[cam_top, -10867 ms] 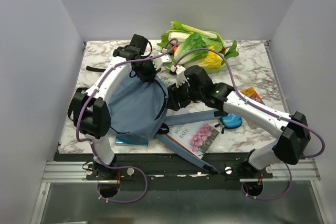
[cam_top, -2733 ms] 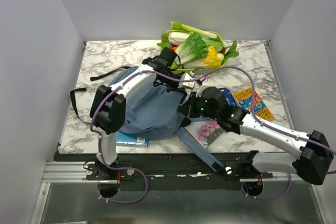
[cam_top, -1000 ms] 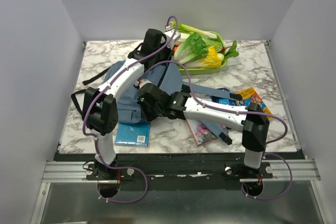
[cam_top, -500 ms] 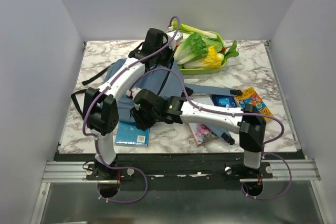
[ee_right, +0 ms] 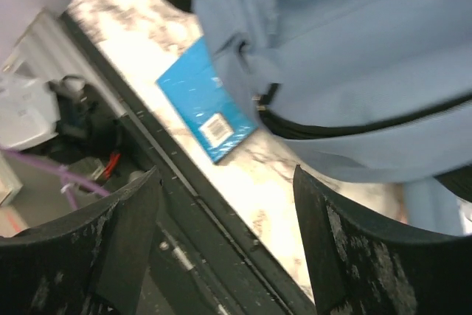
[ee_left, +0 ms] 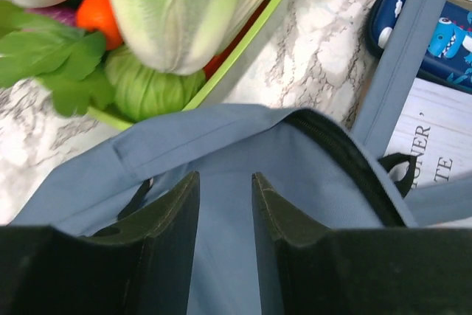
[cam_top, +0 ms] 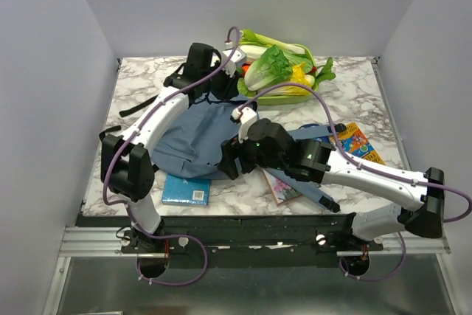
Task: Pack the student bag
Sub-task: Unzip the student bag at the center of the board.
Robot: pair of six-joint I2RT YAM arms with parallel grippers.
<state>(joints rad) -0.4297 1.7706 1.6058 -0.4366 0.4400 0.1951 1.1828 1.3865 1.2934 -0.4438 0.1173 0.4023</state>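
I should lower my left gripper back across the bag (cam_top: 193, 138), onto the middle of the bag's unzipped rim.
The student bag (cam_top: 193, 138), grey-blue fabric, lies left of centre with its zipped opening gaping toward the right (ee_left: 332, 145). My left gripper (cam_top: 223, 91) is at the bag's far top edge. In the left wrist view its fingers (ee_left: 225, 176) stand close together with bag fabric filling the gap. My right gripper (cam_top: 229, 160) is wide open and empty at the bag's near right edge. In the right wrist view (ee_right: 225, 171) the table's front edge shows between its fingers, with the bag (ee_right: 346, 49) at the upper right.
A light blue book (cam_top: 186, 189) pokes out under the bag's near edge. A flower-cover book (cam_top: 284, 186), an orange book (cam_top: 358, 142) and a blue pencil case (ee_left: 428, 31) lie to the right. A green vegetable basket (cam_top: 280, 71) stands at the back. Bag straps (cam_top: 313, 193) trail forward.
My right arm has swung back to the right, its gripper now in front of the bag's right edge. My left arm has shifted left and the bag has flattened out.
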